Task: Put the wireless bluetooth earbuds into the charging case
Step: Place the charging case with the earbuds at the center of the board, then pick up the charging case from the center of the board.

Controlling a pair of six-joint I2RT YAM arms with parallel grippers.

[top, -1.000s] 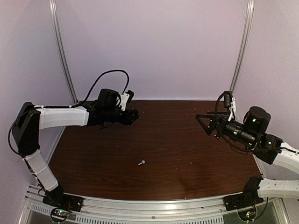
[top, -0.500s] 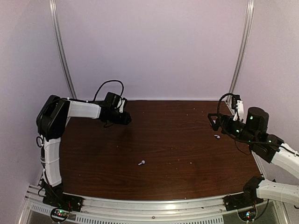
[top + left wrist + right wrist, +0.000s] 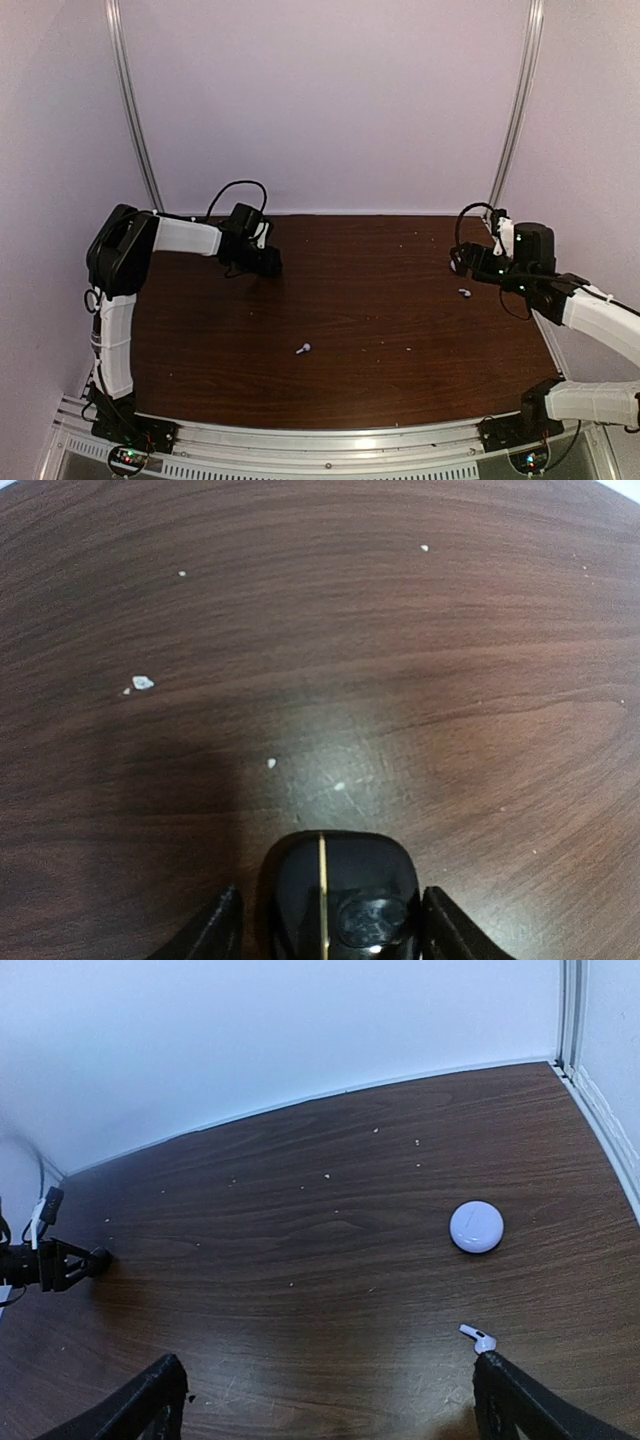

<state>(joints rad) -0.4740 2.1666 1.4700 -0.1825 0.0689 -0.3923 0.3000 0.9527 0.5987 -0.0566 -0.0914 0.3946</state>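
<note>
My right gripper needs to go down and outward next, past the nearby earbud, and put its open fingers around the round white closed case, which lies beyond and below them.
A black charging case with a thin gold seam stands on the dark wood table between the fingers of my left gripper. That gripper is open, with a gap showing on the case's left side. From above, the left gripper is low at the back left. One white stemmed earbud lies alone mid-table. Another white earbud lies just off the right fingertip of my open, empty right gripper. A round white closed case sits beyond it.
Pale crumbs dot the table surface. The back wall and two metal frame posts border the table, and a side wall rail runs close on the right. The left arm's fingers show far off in the right wrist view.
My left arm has folded back and lowered the black case to the table, and its jaws have widened. The right gripper has drawn back and down beside the right-hand earbud.
</note>
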